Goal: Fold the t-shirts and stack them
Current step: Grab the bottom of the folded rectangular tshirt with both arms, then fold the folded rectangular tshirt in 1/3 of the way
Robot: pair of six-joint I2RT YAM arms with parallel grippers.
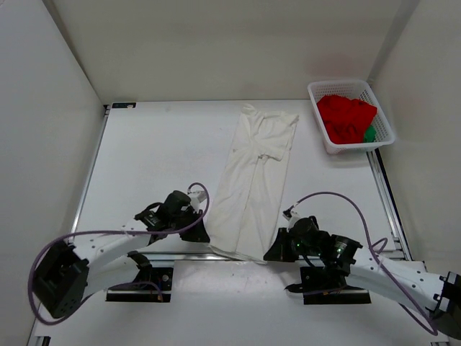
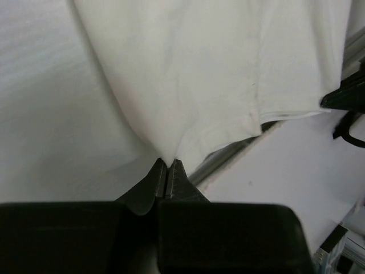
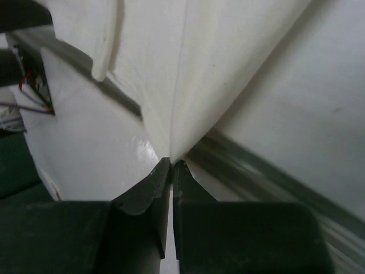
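Observation:
My left gripper carries the t-shirt's hem corner outward to the t-shirt's edge by the crosswise creases next and releases it there to shorten the long t-shirt.
The cream-white t-shirt [image 1: 256, 176] lies as a long narrow strip down the middle of the table, its hem at the near edge. My left gripper [image 1: 200, 232] is shut on the hem's left corner; the left wrist view shows the cloth [image 2: 217, 74] pinched at the gripper's tips [image 2: 166, 162]. My right gripper [image 1: 274, 249] is shut on the hem's right corner, the cloth [image 3: 188, 68] rising from its tips [image 3: 171, 161]. The red t-shirt [image 1: 346, 117] is bunched in the basket, with a bit of the green t-shirt [image 1: 369, 134] under it.
The white mesh basket [image 1: 318, 122] stands at the far right of the table. Metal rails run along the table's near edge [image 1: 238, 257] and right edge [image 1: 385, 198]. White walls close in the back and both sides.

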